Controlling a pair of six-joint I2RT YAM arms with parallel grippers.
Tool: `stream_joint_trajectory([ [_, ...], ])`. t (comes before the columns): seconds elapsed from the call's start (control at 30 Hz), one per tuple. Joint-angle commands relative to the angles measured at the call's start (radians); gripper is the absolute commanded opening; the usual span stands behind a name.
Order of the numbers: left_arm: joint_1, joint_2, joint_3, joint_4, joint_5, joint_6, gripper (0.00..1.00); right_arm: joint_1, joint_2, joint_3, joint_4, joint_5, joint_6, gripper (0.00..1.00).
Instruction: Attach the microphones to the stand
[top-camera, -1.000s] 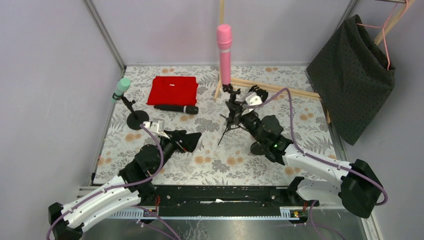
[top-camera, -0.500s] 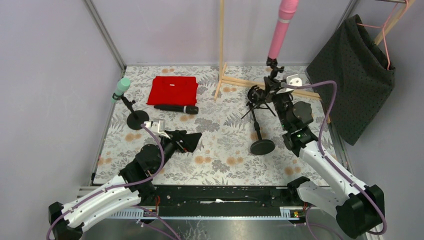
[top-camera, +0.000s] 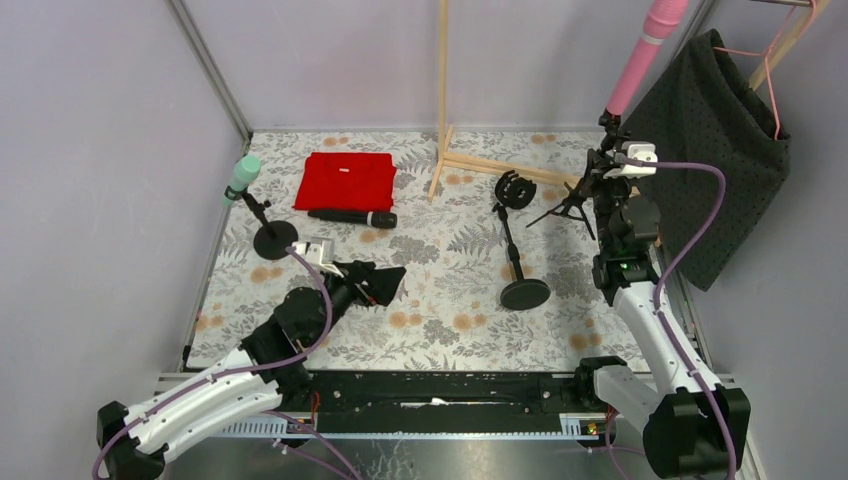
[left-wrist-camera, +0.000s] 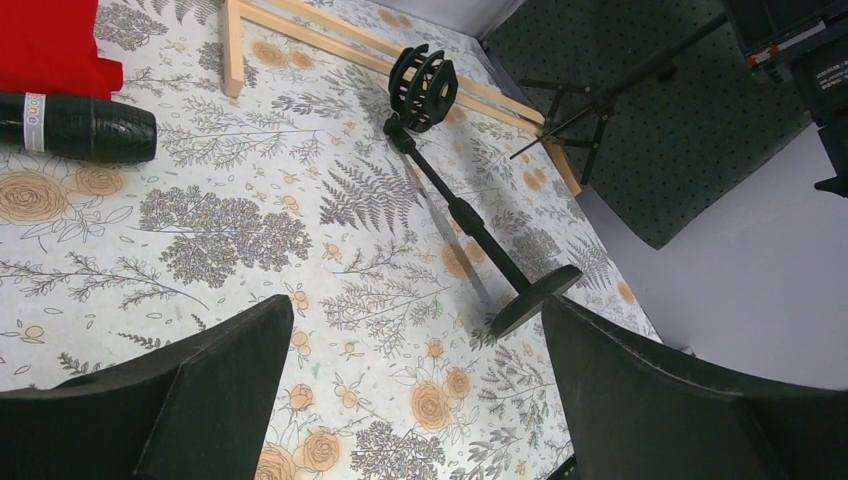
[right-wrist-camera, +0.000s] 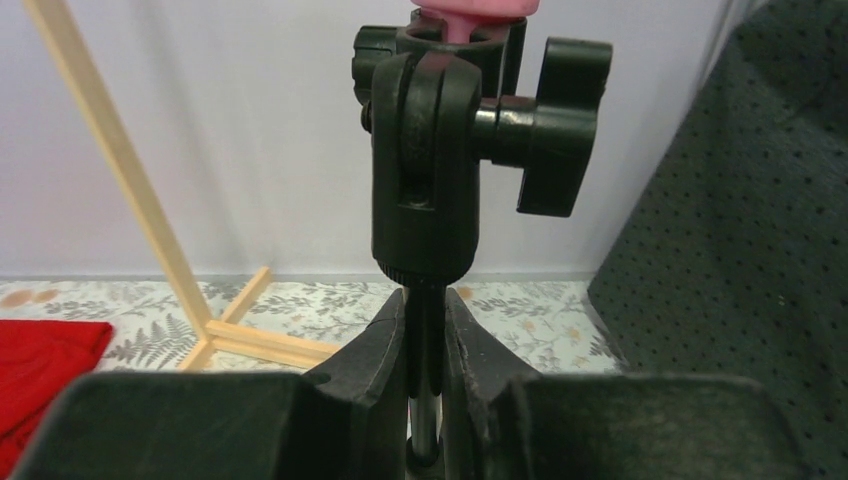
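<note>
My right gripper lowers the raised tripod onto its legs next and releases it on the bare tabletop below, between the empty stand and dark cloth.
My right gripper is shut on the pole of a black tripod stand and holds it in the air at the far right. The pink microphone sits in its clip and points up. In the right wrist view my fingers clamp the pole just under the clip. The mint green microphone sits on a round-base stand at the left. The black microphone lies on the table; it also shows in the left wrist view. My left gripper is open and empty above the table.
An empty round-base stand with a ring holder stands mid-table, also in the left wrist view. A red cloth lies behind the black microphone. A wooden frame rises at the back. A dark cloth hangs at the right.
My right arm has swung from mid-table to the far right and upward, carrying the tripod stand with the pink microphone. The left arm has not moved.
</note>
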Motion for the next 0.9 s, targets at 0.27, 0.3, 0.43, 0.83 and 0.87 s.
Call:
stream_joint_trajectory([
  [0.27,0.004,0.008,-0.042,0.142,0.053,0.035,0.99,-0.086,0.002,-0.084,0.274,-0.026,-0.011,0.00],
  [0.3,0.004,0.016,-0.041,0.149,0.057,0.038,0.99,-0.087,0.004,-0.095,0.283,-0.020,-0.016,0.00],
  [0.43,0.003,0.037,-0.040,0.179,0.064,0.053,0.99,-0.097,0.014,-0.130,0.331,-0.001,-0.011,0.00],
  [0.83,0.004,0.055,-0.063,0.242,0.067,0.085,0.99,-0.129,0.055,-0.212,0.457,0.013,0.018,0.00],
  [0.87,0.003,0.056,-0.066,0.247,0.069,0.085,0.99,-0.129,0.057,-0.218,0.467,0.014,0.016,0.00],
])
